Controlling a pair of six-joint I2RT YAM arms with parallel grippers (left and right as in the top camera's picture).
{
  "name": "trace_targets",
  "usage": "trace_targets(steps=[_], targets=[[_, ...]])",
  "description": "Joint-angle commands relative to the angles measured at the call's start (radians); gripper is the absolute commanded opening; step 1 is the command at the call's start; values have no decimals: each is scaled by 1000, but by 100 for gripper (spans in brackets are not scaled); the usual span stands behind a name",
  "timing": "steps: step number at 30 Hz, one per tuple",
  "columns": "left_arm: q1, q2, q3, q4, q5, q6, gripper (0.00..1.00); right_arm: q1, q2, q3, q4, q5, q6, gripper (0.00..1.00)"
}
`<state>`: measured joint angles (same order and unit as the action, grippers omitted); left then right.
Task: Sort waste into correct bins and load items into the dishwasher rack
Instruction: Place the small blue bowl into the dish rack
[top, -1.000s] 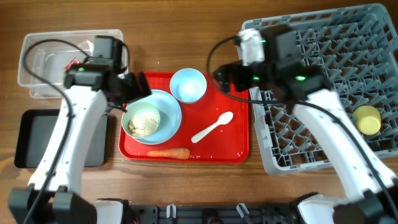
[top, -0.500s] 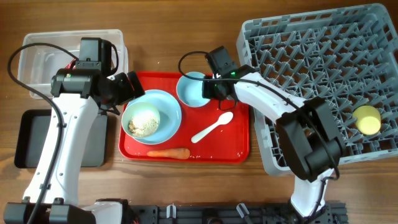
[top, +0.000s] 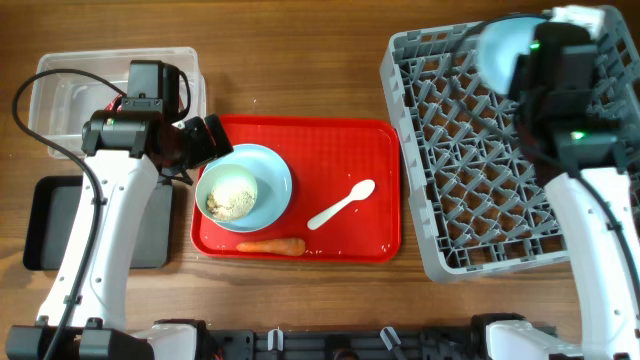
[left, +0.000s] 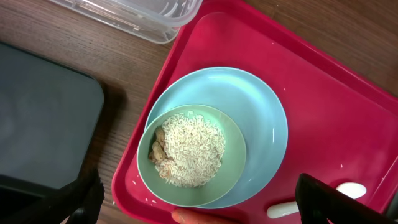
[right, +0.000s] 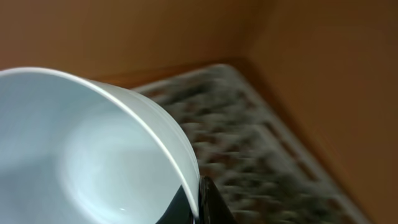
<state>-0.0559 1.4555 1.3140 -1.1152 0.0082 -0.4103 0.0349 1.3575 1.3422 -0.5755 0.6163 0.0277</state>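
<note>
I will next lower the small pale blue bowl (top: 500, 48) in my right gripper onto the far end of the grey dishwasher rack and let go of its rim, since dishes load there.
My right gripper (top: 522, 62) is shut on the rim of the small pale blue bowl (top: 500, 48), held up over the far side of the grey dishwasher rack (top: 470, 170). In the right wrist view the bowl (right: 81, 155) tilts, its rim pinched between the fingertips (right: 208, 202). My left gripper (left: 202, 204) is open, hanging by the far rim of the mint-green bowl (left: 214, 180) of rice (left: 186, 149). That bowl sits on the pale blue plate (left: 255, 106). An orange carrot (top: 272, 246) and a white spoon (top: 342, 204) lie on the red tray (top: 345, 150).
The clear tub (top: 70, 95) stands at the back left, with the black tray (top: 50, 225) in front of it. Both lie left of the red tray. My right arm crosses the rack's right side.
My right gripper shut on the small blue bowl on the red tray and carried it up and right over the rack. The left arm shifted slightly, then held still.
</note>
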Motion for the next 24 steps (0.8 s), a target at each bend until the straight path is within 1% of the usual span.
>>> trace_targets(steps=[1,3,4,7,12,14,16,18,20,22,23,24], targets=[[4,-6,-1,0,-6,-17,100,-150,68,8,60,307,-71,4],[4,-6,-1,0,-5,-17,100,-214,134,7,69,531,11,4],[4,-6,-1,0,-5,-17,100,-248,181,7,78,597,28,4],[4,-6,-1,0,-5,-17,100,-330,342,7,142,690,0,4],[4,-6,-1,2,2,-17,100,-332,546,7,185,678,2,4],[4,-6,-1,2,2,-17,100,-313,575,6,190,629,2,4],[4,-6,-1,3,2,-17,100,-274,575,6,172,530,-2,7],[4,-6,-1,3,2,-17,100,-234,575,6,114,429,-2,22],[4,-6,-1,3,2,-17,100,-197,575,6,58,340,0,33],[4,-6,-1,3,2,-17,100,-172,575,6,28,316,10,53],[4,-6,-1,3,2,-17,100,-159,572,6,6,317,9,59],[4,-6,-1,3,2,-17,100,-153,565,6,-24,308,10,59]])
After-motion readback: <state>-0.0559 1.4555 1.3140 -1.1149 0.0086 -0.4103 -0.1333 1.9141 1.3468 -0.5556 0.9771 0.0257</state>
